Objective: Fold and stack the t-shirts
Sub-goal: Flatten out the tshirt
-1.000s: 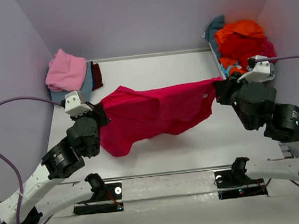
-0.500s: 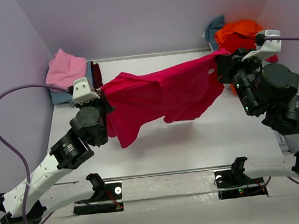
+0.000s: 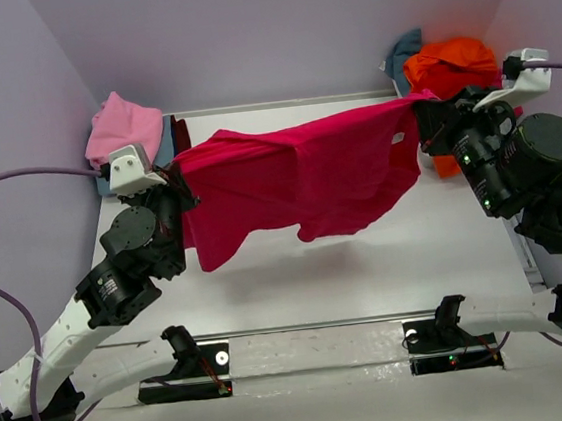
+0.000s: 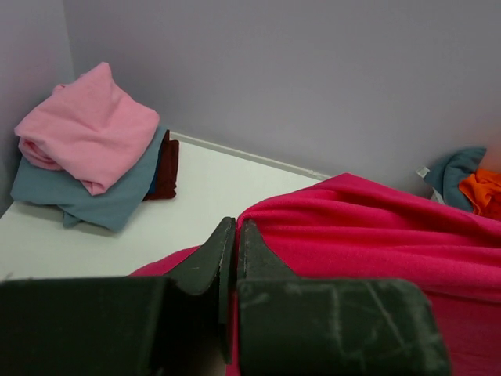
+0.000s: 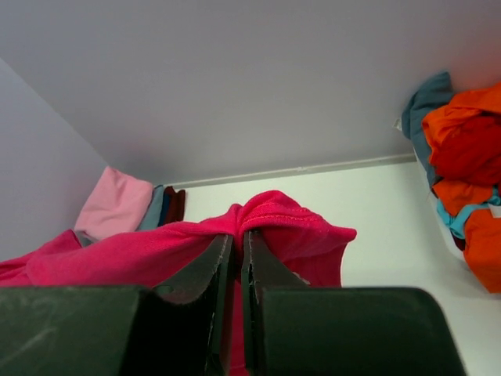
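My left gripper will next move down and outward onto the bare tabletop [image 3: 236, 122] beside the folded stack to release, because the t-shirt [image 3: 298, 179] still sags in the air.
A magenta-red t-shirt [image 3: 298, 179] hangs stretched in the air between my two grippers, sagging above the white table [image 3: 368, 272]. My left gripper [image 3: 175, 173] is shut on its left edge; in the left wrist view the cloth [image 4: 368, 235] is pinched in that gripper [image 4: 236, 227]. My right gripper [image 3: 424, 113] is shut on its right edge; the right wrist view shows that gripper [image 5: 239, 236] holding a bunched fold [image 5: 290, 215]. A folded stack with a pink tee [image 3: 124, 129] on top, over dusty blue and maroon ones, sits at the back left.
A loose pile of orange, red and teal shirts [image 3: 447, 67] lies at the back right, beside my right gripper. Purple walls close in the left, back and right sides. Both arm bases stand at the near edge.
Both grippers have lifted the magenta-red shirt higher and moved it toward the back, pulling it tauter. The left gripper has moved up and the right one up and right.
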Motion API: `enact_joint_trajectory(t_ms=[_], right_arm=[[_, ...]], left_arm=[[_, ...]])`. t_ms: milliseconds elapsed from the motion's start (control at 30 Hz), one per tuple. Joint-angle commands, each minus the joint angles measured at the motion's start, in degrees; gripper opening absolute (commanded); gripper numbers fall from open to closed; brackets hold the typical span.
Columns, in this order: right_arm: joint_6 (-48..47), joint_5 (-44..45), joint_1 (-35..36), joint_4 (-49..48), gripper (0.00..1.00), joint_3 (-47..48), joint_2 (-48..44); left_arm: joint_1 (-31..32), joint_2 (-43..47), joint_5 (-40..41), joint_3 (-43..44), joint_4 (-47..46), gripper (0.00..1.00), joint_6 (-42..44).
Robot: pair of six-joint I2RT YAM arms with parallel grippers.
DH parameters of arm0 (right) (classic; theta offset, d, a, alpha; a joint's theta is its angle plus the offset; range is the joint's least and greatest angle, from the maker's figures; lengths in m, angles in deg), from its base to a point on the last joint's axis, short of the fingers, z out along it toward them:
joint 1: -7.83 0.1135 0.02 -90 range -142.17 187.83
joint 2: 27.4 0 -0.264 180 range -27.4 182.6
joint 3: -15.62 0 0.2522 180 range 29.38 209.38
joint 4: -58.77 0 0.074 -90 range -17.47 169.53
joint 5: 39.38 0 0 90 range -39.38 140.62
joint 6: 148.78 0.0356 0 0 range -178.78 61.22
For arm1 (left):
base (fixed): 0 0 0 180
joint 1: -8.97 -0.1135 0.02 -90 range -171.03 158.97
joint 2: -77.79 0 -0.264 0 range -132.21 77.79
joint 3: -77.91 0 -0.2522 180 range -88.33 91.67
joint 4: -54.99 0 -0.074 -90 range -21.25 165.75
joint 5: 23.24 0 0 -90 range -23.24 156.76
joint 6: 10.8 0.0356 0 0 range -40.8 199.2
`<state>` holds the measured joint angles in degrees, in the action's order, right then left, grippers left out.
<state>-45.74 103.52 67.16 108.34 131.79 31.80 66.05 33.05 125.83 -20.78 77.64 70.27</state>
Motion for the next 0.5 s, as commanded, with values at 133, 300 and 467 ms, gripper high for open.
enact_joint_trajectory(t_ms=[133,300,467], right_arm=[[1.6,4.9,0.3,1.0,0.07,-0.3,1.6],[9.8,8.5,0.3,5.7,0.07,-4.3,4.2],[23.5,3.5,-2.7,15.9,0.07,-8.0,8.6]], left_arm=[[0.0,-2.5,7.4,1.4,0.9,0.06,-1.4],[-5.2,-10.3,1.3,0.3,9.6,0.06,-16.5],[-11.5,-15.9,-11.2,-8.6,7.1,0.06,-23.8]])
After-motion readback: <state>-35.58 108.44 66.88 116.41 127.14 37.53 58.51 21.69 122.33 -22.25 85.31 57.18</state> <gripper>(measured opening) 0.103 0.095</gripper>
